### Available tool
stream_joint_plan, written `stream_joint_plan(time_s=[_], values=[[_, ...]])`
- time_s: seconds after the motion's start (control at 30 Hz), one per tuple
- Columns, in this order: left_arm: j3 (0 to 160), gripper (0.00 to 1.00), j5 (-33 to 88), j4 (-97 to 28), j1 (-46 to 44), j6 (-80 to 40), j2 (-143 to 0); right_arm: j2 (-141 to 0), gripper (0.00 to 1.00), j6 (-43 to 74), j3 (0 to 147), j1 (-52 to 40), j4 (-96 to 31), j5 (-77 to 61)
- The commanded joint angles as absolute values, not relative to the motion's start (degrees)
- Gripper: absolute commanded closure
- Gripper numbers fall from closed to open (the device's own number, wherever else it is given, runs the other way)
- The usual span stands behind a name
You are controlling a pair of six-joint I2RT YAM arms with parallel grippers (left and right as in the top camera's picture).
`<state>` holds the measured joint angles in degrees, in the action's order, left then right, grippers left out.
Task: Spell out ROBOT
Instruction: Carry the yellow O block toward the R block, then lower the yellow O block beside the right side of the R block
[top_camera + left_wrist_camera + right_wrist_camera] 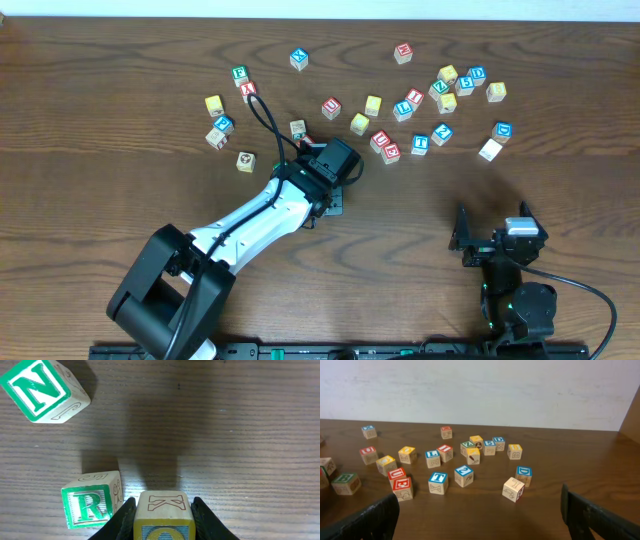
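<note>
Next, my left gripper lowers the yellow O cube onto the bare wood below it, beside the R cube, and releases it, since O follows R.
In the left wrist view my left gripper (163, 503) is shut on a yellow-faced O cube (163, 516); its upper face shows an outlined K. It hangs just above the table. Immediately left of it the green-faced R cube (90, 506) rests on the wood, close to the left finger. From overhead the left gripper (331, 186) hides both cubes. The blue-faced T cube (438, 481) (420, 143) stands among the scattered cubes. A green-faced cube that looks like B (346, 483) sits at the left edge of the right wrist view. My right gripper (480, 522) (494, 236) is open and holds nothing.
A green N cube (44, 391) lies beyond the R cube. Several loose letter cubes spread across the far half of the table, with a cluster at the right (455, 82) and another at the left (222, 118). Two red-faced cubes (386, 146) sit near the T.
</note>
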<state>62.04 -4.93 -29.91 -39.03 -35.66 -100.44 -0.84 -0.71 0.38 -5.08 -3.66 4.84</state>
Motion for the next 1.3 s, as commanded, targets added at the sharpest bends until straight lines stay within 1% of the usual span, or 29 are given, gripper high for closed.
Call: stream_joint_plan(time_s=[0.0, 1.27], values=[[61.2, 0.92, -6.7, -29.7, -39.0, -37.5, -102.0, -0.6, 0.01, -1.4, 0.3, -4.7, -3.9, 4.8], [60.1, 0.92, -8.7, -28.0, -39.0, -38.5, -102.9, -0.6, 0.01, -1.4, 0.3, -4.7, -3.9, 4.8]])
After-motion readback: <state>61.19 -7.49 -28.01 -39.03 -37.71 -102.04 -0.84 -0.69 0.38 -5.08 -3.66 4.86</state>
